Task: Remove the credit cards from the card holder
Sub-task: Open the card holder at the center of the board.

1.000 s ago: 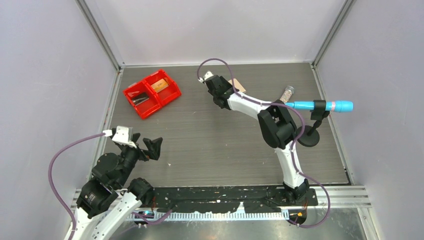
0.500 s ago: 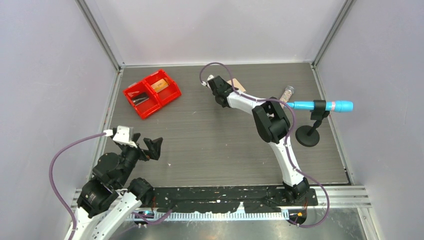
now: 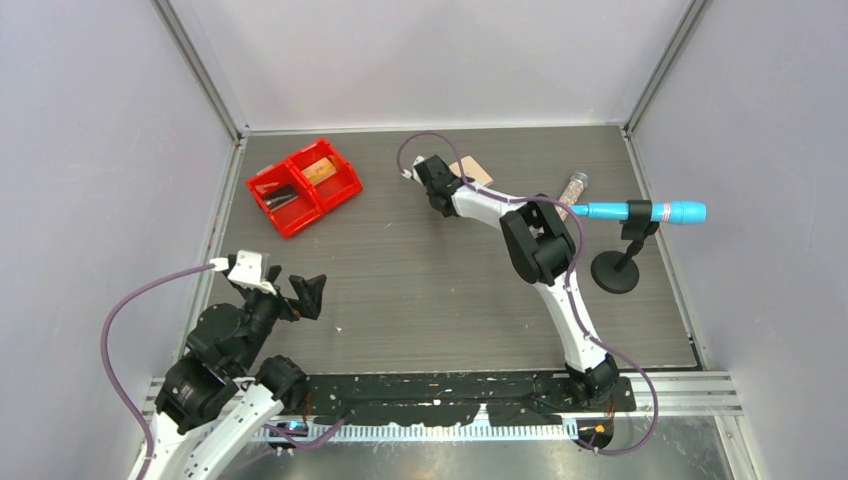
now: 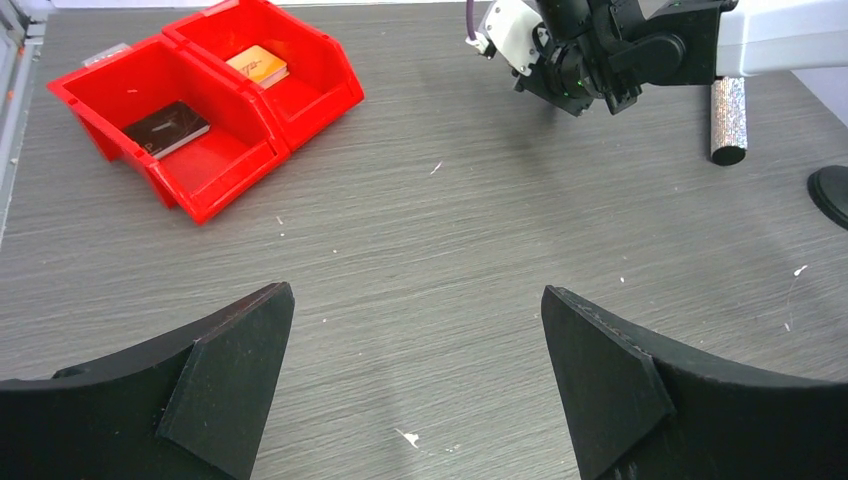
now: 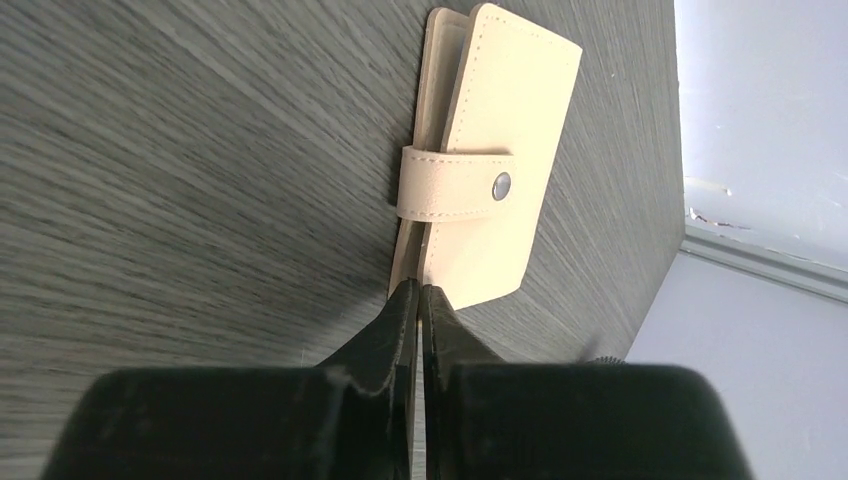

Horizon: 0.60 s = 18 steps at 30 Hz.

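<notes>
My right gripper is pinching the card holder. Next, it will lift the card holder and carry it back, then lower it onto the bare table and let it go.
The tan card holder (image 5: 490, 130) lies folded, its snap tab fastened, at the back of the table (image 3: 472, 170). My right gripper (image 5: 418, 290) is shut, its tips pinched on the holder's near edge where the two flaps meet (image 3: 456, 179). A small black book (image 4: 165, 128) lies in one compartment of the red bin (image 4: 205, 210), a small orange-yellow book (image 4: 260, 66) in the other. No card shows at the holder itself. My left gripper (image 4: 415, 295) hangs wide open over bare table at the front left (image 3: 305, 295), holding nothing.
The red two-compartment bin (image 3: 345, 186) stands at the back left. A glittery tube (image 3: 576, 186) lies right of the holder. A blue cylinder (image 3: 650, 212) sits on a black stand (image 3: 614, 272) by the right wall.
My right gripper has closed from half open to shut at the holder's edge, and its arm has edged slightly toward the holder. The left arm has stayed still.
</notes>
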Available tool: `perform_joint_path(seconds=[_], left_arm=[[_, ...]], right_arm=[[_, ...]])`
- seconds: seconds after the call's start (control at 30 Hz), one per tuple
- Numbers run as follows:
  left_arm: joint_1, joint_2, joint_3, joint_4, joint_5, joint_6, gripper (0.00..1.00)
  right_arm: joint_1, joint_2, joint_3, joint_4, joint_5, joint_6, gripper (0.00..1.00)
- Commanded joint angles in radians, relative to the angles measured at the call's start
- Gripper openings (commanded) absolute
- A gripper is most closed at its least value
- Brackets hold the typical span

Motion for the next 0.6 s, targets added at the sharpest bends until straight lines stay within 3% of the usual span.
perform_joint_path(seconds=[0.0,0.33,0.57], left_arm=[[-0.003,-0.001,-0.010,0.055,0.003,0.025,0.99],[-0.003,-0.005,-0.010,0.053,-0.020,0.026,0.98],[-0.003,0.003,-0.006,0.042,-0.039,0.022,0.98]], right_arm=[[-0.002,-0.082,-0.028,0.005,-0.006,0.012,0.05],[0.060,-0.357,-0.277,0.011,-0.129,0.171,0.05],[0.208,-0.510,-0.484,-0.025,-0.065,0.293,0.05]])
